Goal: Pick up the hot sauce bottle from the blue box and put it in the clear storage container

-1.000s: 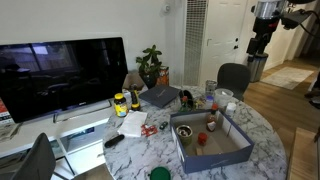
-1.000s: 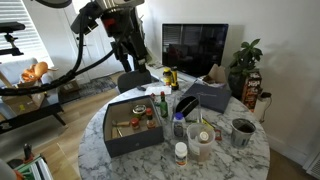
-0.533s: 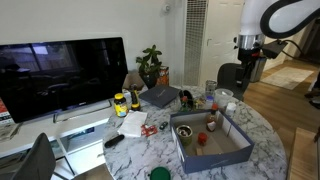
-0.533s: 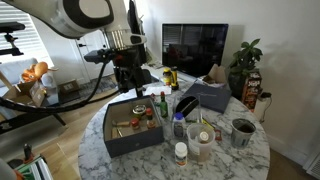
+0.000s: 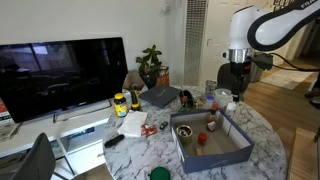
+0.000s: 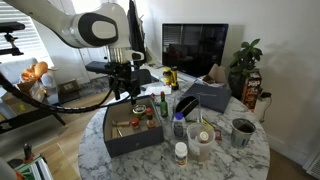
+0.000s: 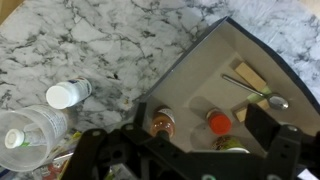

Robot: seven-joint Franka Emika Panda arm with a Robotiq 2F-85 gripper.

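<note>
The bottle stands upright below the robot's open gripper and outward of it, so the gripper needs to move outward and down over the top of the hot sauce bottle [image 7: 163, 122] next.
The blue box [image 6: 122, 137] stands on the marble table and also shows in an exterior view [image 5: 225, 152] and in the wrist view [image 7: 200, 60]. Several small bottles stand inside it. The hot sauce bottle [image 7: 163, 122], with orange-red contents, stands near the box wall, beside a red-capped bottle [image 7: 219, 123]. It also shows in an exterior view [image 6: 163, 105]. The clear storage container [image 6: 200, 143] sits next to the box. My gripper [image 7: 185, 160] is open and empty, hovering above the bottles. It shows in both exterior views [image 5: 235, 78] [image 6: 128, 88].
A clear water bottle [image 7: 25, 130] and a white-capped bottle [image 7: 67, 95] stand just outside the box. A wooden block and a spoon [image 7: 255, 85] lie in the box. A TV [image 5: 60, 75], a plant [image 5: 150, 65], the box's lid [image 5: 160, 96] and cups crowd the table's far side.
The arm has come down from high above the table and moved in over the blue box. The gripper now hangs just above the bottles. Nothing on the table moved.
</note>
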